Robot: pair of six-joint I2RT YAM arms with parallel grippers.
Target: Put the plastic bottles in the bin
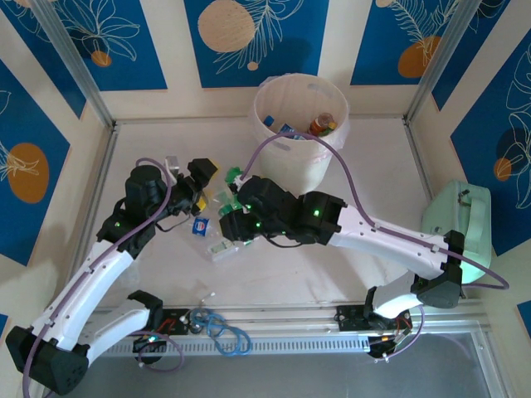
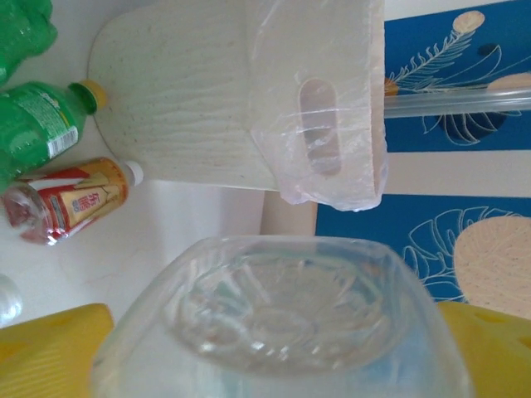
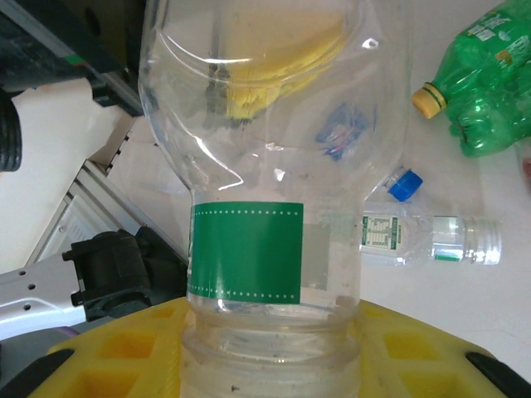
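My right gripper holds the clear bottle. Next I will raise it outward over the bin's opening (image 1: 299, 108) and release it among those already inside.
The bin (image 1: 300, 124), a pale round bucket lined with a clear bag, stands at the back of the table with several bottles inside. My left gripper (image 1: 204, 193) (image 2: 278, 365) is open around a clear bottle (image 2: 282, 315) whose base faces the bin (image 2: 224, 99). My right gripper (image 1: 233, 220) (image 3: 270, 365) is shut on a clear bottle with a green label (image 3: 249, 249) (image 1: 222, 246). Loose on the table lie a green bottle (image 2: 41, 124), an amber bottle with a red label (image 2: 70, 199), a blue-capped clear bottle (image 3: 398, 186) and an uncapped clear one (image 3: 431, 240).
A mint-green case (image 1: 460, 220) sits at the right edge beside the right arm. Blue cable loops (image 1: 220, 327) lie on the rail at the near edge. Walls close in the table at the back and sides. Another green bottle (image 3: 489, 83) lies near the right gripper.
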